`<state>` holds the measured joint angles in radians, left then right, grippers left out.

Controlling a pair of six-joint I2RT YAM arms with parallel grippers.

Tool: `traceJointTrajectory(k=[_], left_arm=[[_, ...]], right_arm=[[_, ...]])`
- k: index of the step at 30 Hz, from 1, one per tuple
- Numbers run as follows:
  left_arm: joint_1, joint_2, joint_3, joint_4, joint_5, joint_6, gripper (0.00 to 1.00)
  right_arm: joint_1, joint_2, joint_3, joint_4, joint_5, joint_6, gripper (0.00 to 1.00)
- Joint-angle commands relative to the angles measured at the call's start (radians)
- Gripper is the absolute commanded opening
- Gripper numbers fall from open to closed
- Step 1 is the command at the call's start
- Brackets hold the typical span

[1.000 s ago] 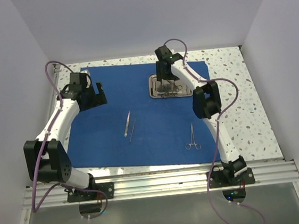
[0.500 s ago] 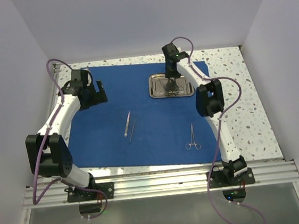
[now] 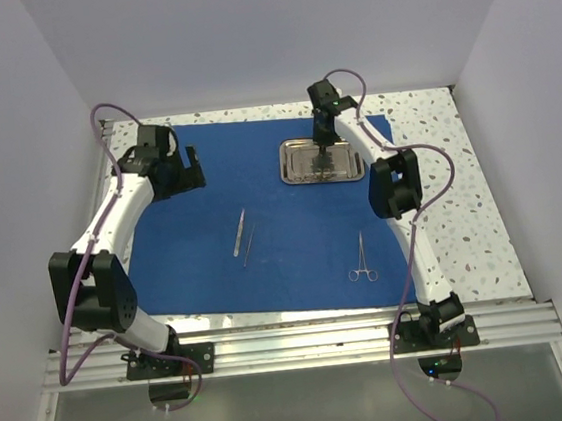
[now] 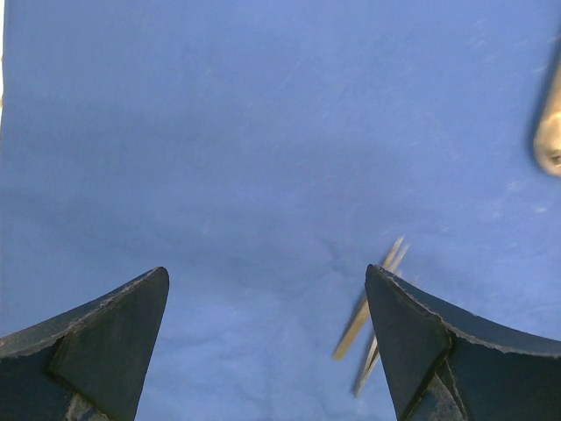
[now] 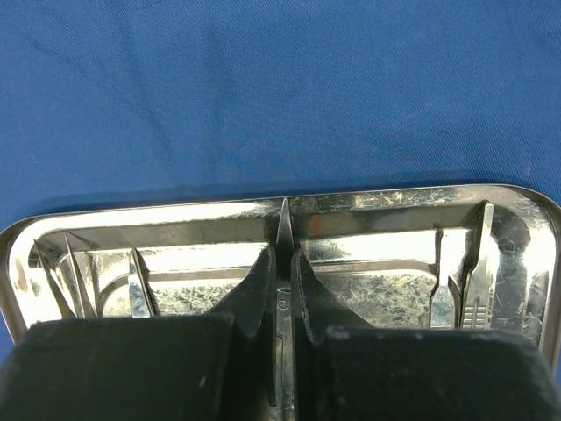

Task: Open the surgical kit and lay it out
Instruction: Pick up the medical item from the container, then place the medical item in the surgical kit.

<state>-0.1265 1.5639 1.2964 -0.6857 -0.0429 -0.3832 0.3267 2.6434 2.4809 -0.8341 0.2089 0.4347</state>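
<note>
My right gripper rises from the tray [image 3: 288, 164] next, then comes back, still raised, to release over the ring-handled forceps, since they lie back from it, already laid out.
The royal-blue cloth [image 3: 260, 203] of the surgical kit lies spread flat on the table. Near its far edge sits the steel tray [image 3: 288, 164]. My right gripper [image 3: 323, 154] reaches down into the tray. In the right wrist view the right gripper [image 5: 282, 254] is shut on a slim pointed steel instrument [image 5: 284, 224] with a pivot screw; its tip pokes out past the fingers toward the tray rim [image 5: 175, 215]. More instruments [image 5: 478, 263] lie in the tray. Two tweezers [image 3: 241, 235] and ring-handled forceps [image 3: 362, 262] lie on the cloth. My left gripper [image 3: 193, 169] hovers open and empty over the cloth's far left.
The left wrist view shows bare blue cloth [image 4: 263, 132], the tweezers [image 4: 364, 316] by the right finger, and a blurred shiny thing [image 4: 550, 132] at the right edge. Speckled tabletop [image 3: 459, 182] borders the cloth on the right. White walls enclose the table on three sides.
The right gripper shifted slightly right over the tray and closed on the pointed instrument. The left arm drifted a little toward the back; its jaws stayed open.
</note>
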Motion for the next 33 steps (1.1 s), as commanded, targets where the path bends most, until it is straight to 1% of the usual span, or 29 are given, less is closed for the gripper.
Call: traceJointTrajectory(k=[1, 3, 5, 7, 10, 11, 13, 14, 16, 17, 19, 21, 22, 23, 24, 25, 27, 28, 32, 33], left_arm=[[-0.042, 0.037, 0.113, 0.012, -0.005, -0.002, 0.98], [-0.08, 0.071, 0.185, 0.017, 0.003, 0.003, 0.98], [-0.122, 0.128, 0.237, 0.035, 0.017, 0.009, 0.98], [-0.15, 0.2, 0.328, 0.04, 0.024, 0.012, 0.98], [-0.191, 0.307, 0.452, 0.038, 0.038, 0.003, 0.97], [-0.203, 0.333, 0.48, 0.041, 0.038, -0.003, 0.97], [-0.214, 0.404, 0.55, 0.057, 0.073, -0.017, 0.97], [-0.223, 0.427, 0.593, 0.061, 0.081, -0.022, 0.97], [-0.235, 0.496, 0.641, 0.064, 0.098, -0.029, 0.97], [-0.255, 0.522, 0.688, 0.063, 0.097, -0.029, 0.97], [-0.275, 0.591, 0.734, 0.06, 0.094, -0.028, 0.97], [-0.304, 0.652, 0.789, 0.052, 0.094, -0.032, 0.97], [-0.314, 0.669, 0.805, 0.055, 0.095, -0.039, 0.96], [-0.332, 0.685, 0.829, 0.055, 0.095, -0.045, 0.96], [-0.34, 0.711, 0.84, 0.057, 0.095, -0.048, 0.96], [-0.354, 0.722, 0.85, 0.064, 0.092, -0.055, 0.96], [-0.364, 0.745, 0.863, 0.074, 0.092, -0.059, 0.95], [-0.369, 0.752, 0.866, 0.084, 0.089, -0.062, 0.95], [-0.384, 0.789, 0.892, 0.103, 0.094, -0.065, 0.92], [-0.386, 0.811, 0.899, 0.104, 0.094, -0.066, 0.92]], right_arm=[[-0.005, 0.014, -0.017, -0.066, -0.075, 0.015, 0.0], [-0.014, -0.025, -0.01, -0.065, -0.075, 0.019, 0.0], [-0.021, -0.085, -0.004, -0.069, -0.075, 0.021, 0.0], [-0.023, -0.126, -0.014, -0.072, -0.069, 0.019, 0.0], [-0.023, -0.239, -0.078, -0.066, -0.069, 0.027, 0.0], [-0.025, -0.305, -0.141, -0.057, -0.068, 0.032, 0.0], [-0.025, -0.385, -0.222, -0.014, -0.075, 0.047, 0.0], [-0.023, -0.46, -0.3, -0.005, -0.075, 0.052, 0.0], [-0.023, -0.525, -0.371, 0.01, -0.083, 0.065, 0.0], [-0.025, -0.56, -0.439, 0.013, -0.083, 0.068, 0.0], [-0.023, -0.657, -0.511, 0.018, -0.098, 0.078, 0.0], [-0.018, -0.719, -0.641, 0.018, -0.101, 0.084, 0.0], [-0.018, -0.797, -0.698, 0.033, -0.103, 0.096, 0.0], [-0.018, -0.838, -0.831, 0.05, -0.108, 0.102, 0.0], [-0.018, -0.888, -0.906, 0.073, -0.117, 0.11, 0.0], [-0.018, -0.964, -1.047, 0.113, -0.126, 0.131, 0.0], [-0.011, -1.04, -1.173, 0.147, -0.154, 0.153, 0.0], [0.0, -1.1, -1.277, 0.168, -0.157, 0.174, 0.0], [0.047, -1.207, -1.456, 0.19, -0.151, 0.217, 0.0], [0.057, -1.227, -1.479, 0.187, -0.148, 0.226, 0.0]])
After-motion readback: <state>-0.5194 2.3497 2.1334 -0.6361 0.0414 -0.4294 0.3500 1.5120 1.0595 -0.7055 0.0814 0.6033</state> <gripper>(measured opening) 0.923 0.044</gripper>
